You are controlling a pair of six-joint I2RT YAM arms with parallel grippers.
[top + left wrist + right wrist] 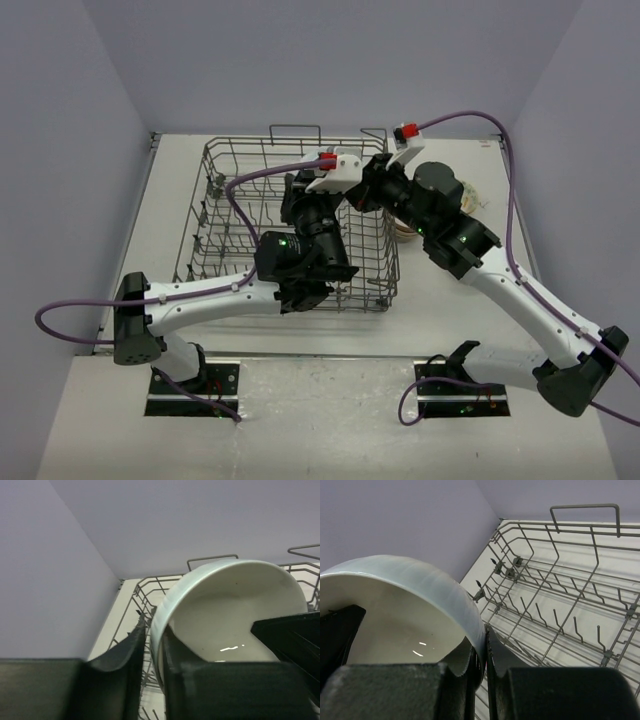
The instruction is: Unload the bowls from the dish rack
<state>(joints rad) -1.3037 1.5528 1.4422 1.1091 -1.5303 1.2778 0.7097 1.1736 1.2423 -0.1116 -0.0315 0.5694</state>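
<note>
The tabletop past the bowl stack is below my right gripper, to its right in the top view. My right gripper should next swing the bowl off the rack (pixel 230 200), lower it and let it go.
A plain white bowl (pixel 235 615) hangs in the air above the grey wire dish rack (pixel 230 200), between both grippers. My right gripper (pixel 485 650) is shut on the bowl's rim, one finger inside and one outside the bowl (pixel 395 620). My left gripper (pixel 155 650) straddles the opposite rim. Its inner finger lies against the bowl and a narrow gap shows beside the outer finger. In the top view the two grippers meet over the rack's far right part, left (pixel 350 195) and right (pixel 368 190), and they hide the bowl. The rack's tines (pixel 560 580) show no other bowls.
A stack of bowls (pixel 405 232) stands on the table just right of the rack, partly hidden by my right arm. The rack's loop handle (pixel 296 128) stands up at the far side. Grey walls close in the table on three sides.
</note>
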